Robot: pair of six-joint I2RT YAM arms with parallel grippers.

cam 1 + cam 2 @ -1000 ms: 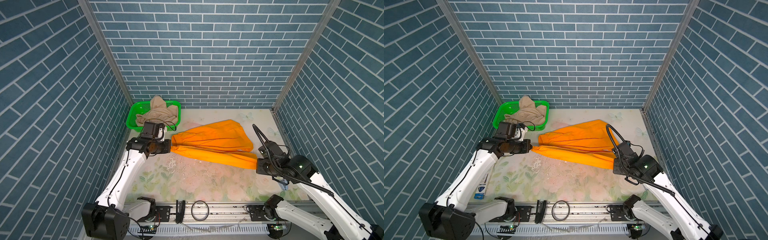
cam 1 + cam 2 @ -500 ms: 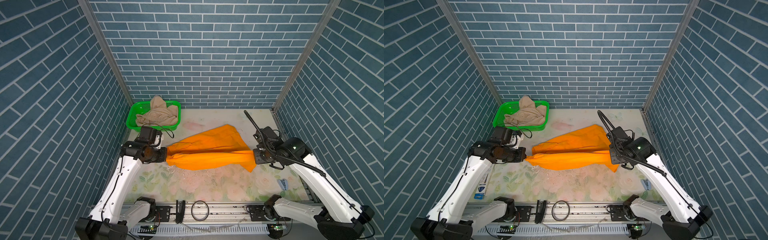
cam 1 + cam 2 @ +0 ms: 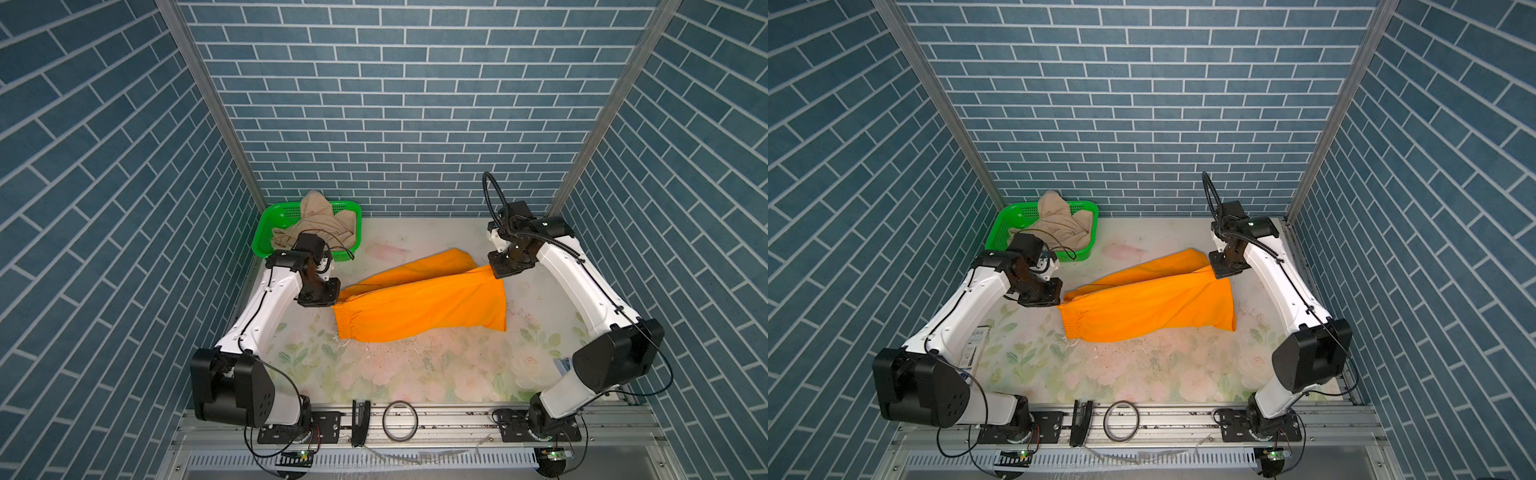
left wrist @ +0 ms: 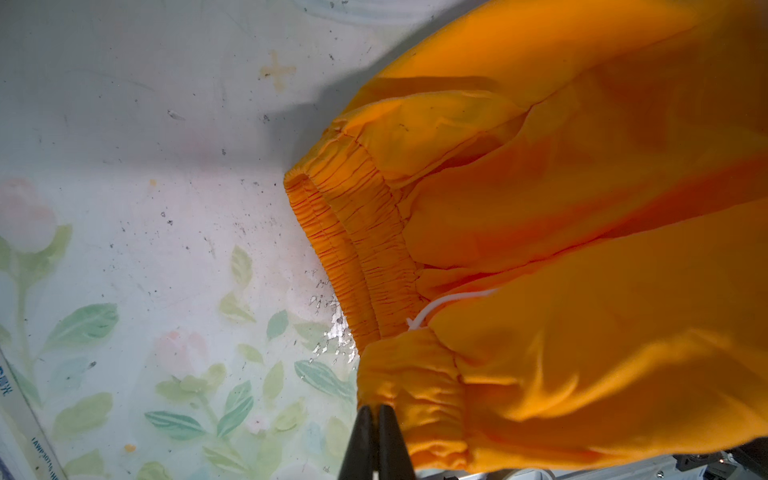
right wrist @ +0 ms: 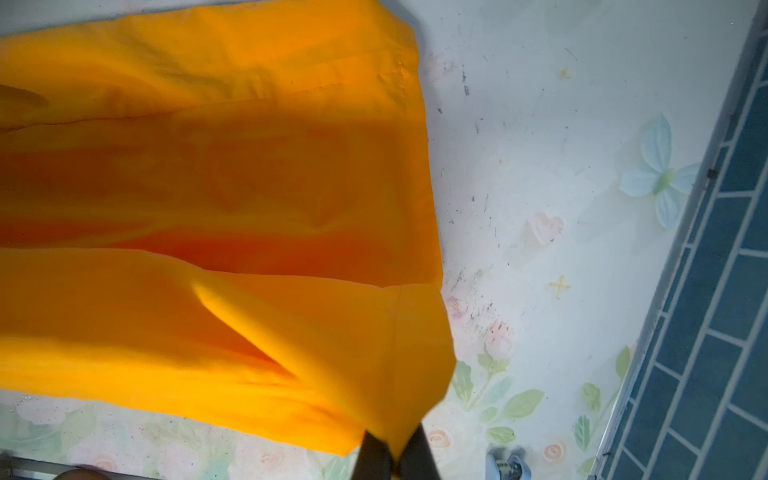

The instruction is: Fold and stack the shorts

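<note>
The held hem of the shorts goes outward next with my right gripper, down to the flat layer's far hem corner [image 3: 461, 253] [image 5: 401, 41] for release, since that corner lies uncovered, outward and below.
The orange shorts [image 3: 419, 307] [image 3: 1150, 307] stretch across the middle of the flowered mat, held up at both ends and sagging onto the mat between. My left gripper [image 3: 334, 297] [image 3: 1059, 298] [image 4: 376, 409] is shut on the gathered waistband corner [image 4: 411, 374]. My right gripper [image 3: 496, 272] [image 3: 1219, 272] [image 5: 397, 449] is shut on a hem corner of a leg [image 5: 374, 353]. A second layer of the orange shorts [image 3: 440, 268] lies flat behind the held edge. The beige shorts [image 3: 320, 220] [image 3: 1059, 224] sit bunched in the green basket [image 3: 264, 239] [image 3: 1000, 232] at the back left.
Blue brick walls close in the back and both sides. A metal rail [image 3: 449, 424] runs along the front, with a black ring [image 3: 399, 426] and a black clip [image 3: 360, 419] on it. A printed card [image 3: 973, 345] lies at the mat's left edge, under the left arm.
My right gripper has carried its orange corner from the front right toward the back wall. The shorts have been lifted and turned over on themselves. My left gripper has hardly shifted.
</note>
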